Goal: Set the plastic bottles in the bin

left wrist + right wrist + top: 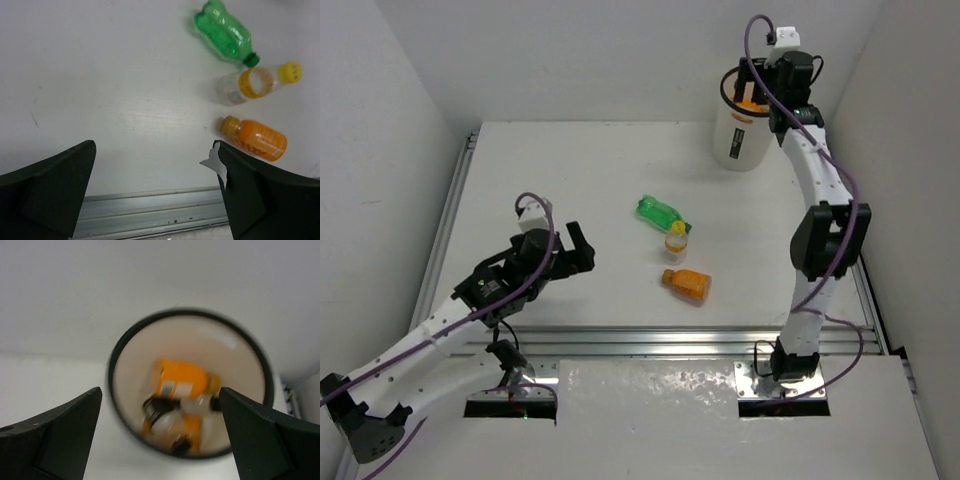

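Next, the right gripper moves back from the bin (742, 135) and left in the top view, turning and lowering across the orange bottle's body (693, 286), as it lies slantwise.
The white bin (742, 135) with a black rim stands at the far right of the table. My right gripper (752, 88) hangs open just above its mouth, holding nothing. In the right wrist view the bin (120, 347) holds several bottles, an orange one (182, 381) on top. Three bottles are mid-table: a green one (658, 211) on its side, a clear one with a yellow cap (676, 243) standing upright and an orange one (687, 284) on its side. My left gripper (582, 248) is open and empty, left of them. They show in the left wrist view too: green (222, 32), clear (250, 84), orange (256, 138).
An aluminium rail (650, 340) runs along the table's near edge and another (448, 215) along the left side. White walls close in the table at the left, back and right.
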`<state>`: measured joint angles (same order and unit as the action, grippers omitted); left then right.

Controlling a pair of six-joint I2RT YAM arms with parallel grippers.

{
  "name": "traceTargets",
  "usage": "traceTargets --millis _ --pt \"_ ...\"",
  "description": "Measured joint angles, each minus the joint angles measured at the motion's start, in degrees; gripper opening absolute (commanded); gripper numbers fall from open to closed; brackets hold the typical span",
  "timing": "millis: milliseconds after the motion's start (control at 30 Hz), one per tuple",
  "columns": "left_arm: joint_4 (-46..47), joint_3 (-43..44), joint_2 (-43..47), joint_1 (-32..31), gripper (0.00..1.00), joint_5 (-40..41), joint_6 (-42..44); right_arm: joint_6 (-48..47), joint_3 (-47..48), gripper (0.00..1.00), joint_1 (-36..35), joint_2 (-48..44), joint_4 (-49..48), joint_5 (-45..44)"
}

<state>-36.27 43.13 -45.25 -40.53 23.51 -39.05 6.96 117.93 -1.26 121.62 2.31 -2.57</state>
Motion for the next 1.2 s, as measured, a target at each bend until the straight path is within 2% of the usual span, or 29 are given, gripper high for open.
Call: traceTargets --millis 100,167,333,433,500,600,733,1033,1133,1200 --pt "-3.2 6.7 0.5 0.0 1.0 5.4 1.8 -2.4 -6.8 0.99 -2.5 -11.6 13.6 7.2" --pt "-3.8 7.9 1.5 0.0 1.0 8.8 2.6 -4.7 -11.2 0.99 -7.0 -21.0 21.7 9.5" --pt "-6.3 6.8 4.6 0.0 1.0 12.0 3.2 -7.2 -22.7 0.99 -29.4 -40.4 34.1 6.7" --pt "-6.8 6.1 6.7 0.0 1.0 12.5 3.5 -7.2 -36.6 0.99 -34.5 -48.1 38.4 5.3" --pt "-6.8 5.4 8.5 0.0 1.0 12.0 4.2 -7.5 -44.1 0.99 -35.8 -49.3 40.3 2.9" --pt "-6.3 4.8 9.8 0.0 1.0 11.1 4.8 -10.0 -55.1 0.99 -40.0 -47.0 37.7 -3.6" --pt "-5.7 4.8 10.6 0.0 1.0 10.6 5.6 -12.7 -65.0 0.99 -43.3 -45.0 34.6 -7.0" --pt "-4.6 4.5 11.7 0.0 1.0 8.1 7.2 -15.5 -69.5 0.97 -43.4 -39.1 24.4 -8.7" --pt "-4.2 4.4 12.4 0.0 1.0 7.7 7.4 -15.8 -69.8 0.92 -43.5 -36.7 22.9 -7.3" --pt "-4.1 4.4 12.7 0.0 1.0 7.5 7.5 -15.7 -69.8 0.83 -43.8 -35.3 22.7 -6.3"
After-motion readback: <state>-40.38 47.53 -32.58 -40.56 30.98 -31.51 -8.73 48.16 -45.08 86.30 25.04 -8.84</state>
